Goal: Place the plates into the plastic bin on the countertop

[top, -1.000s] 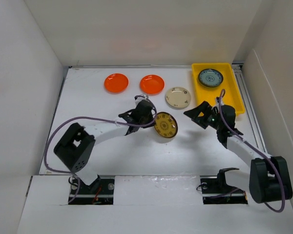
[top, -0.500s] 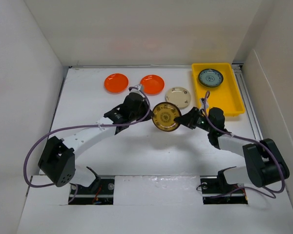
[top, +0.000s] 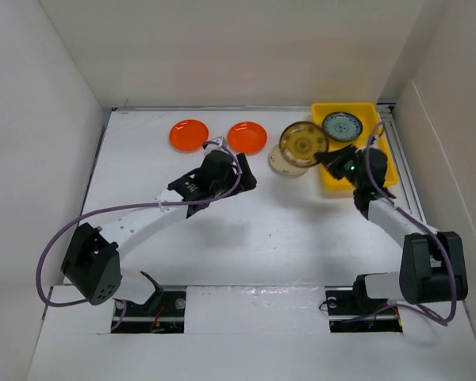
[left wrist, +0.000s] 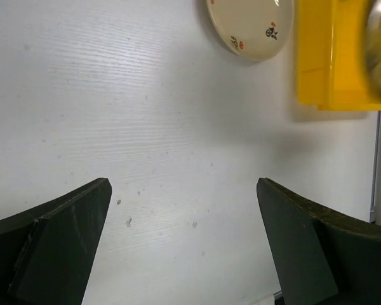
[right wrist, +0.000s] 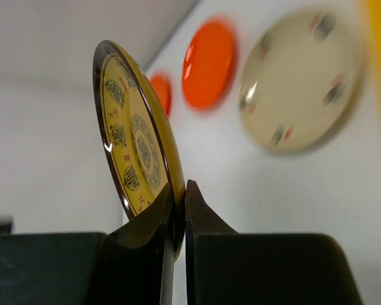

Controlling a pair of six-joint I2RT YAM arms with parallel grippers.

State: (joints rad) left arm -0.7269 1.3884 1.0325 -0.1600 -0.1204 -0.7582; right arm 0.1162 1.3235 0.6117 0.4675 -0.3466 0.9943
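The teal-patterned plate [top: 342, 126] lies outward of my right gripper and below it. My right gripper should move outward and down to release the brown-gold plate [top: 303, 143] onto it.
My right gripper [top: 327, 157] is shut on the rim of a brown-gold patterned plate [top: 303, 143] and holds it tilted in the air at the left edge of the yellow plastic bin [top: 317, 115]. In the right wrist view the plate [right wrist: 136, 140] stands on edge between the pinched fingers [right wrist: 180, 210]. A teal-patterned plate [top: 342, 126] lies in the bin. On the countertop, the cream plate [top: 282, 165] sits partly under the held one, with two orange plates [top: 189, 134] [top: 247, 137] to its left. My left gripper [top: 241, 179] hangs open and empty over bare countertop [left wrist: 184, 241].
White walls close in the countertop on three sides. The left wrist view shows the cream plate [left wrist: 251, 25] and the bin's corner [left wrist: 330, 57] ahead of the open fingers. The bin sits in the far right corner by a rail.
The brown-gold plate passed from my left gripper to my right. The left opened and stayed back; the right closed on the rim and carried the plate up and right toward the bin.
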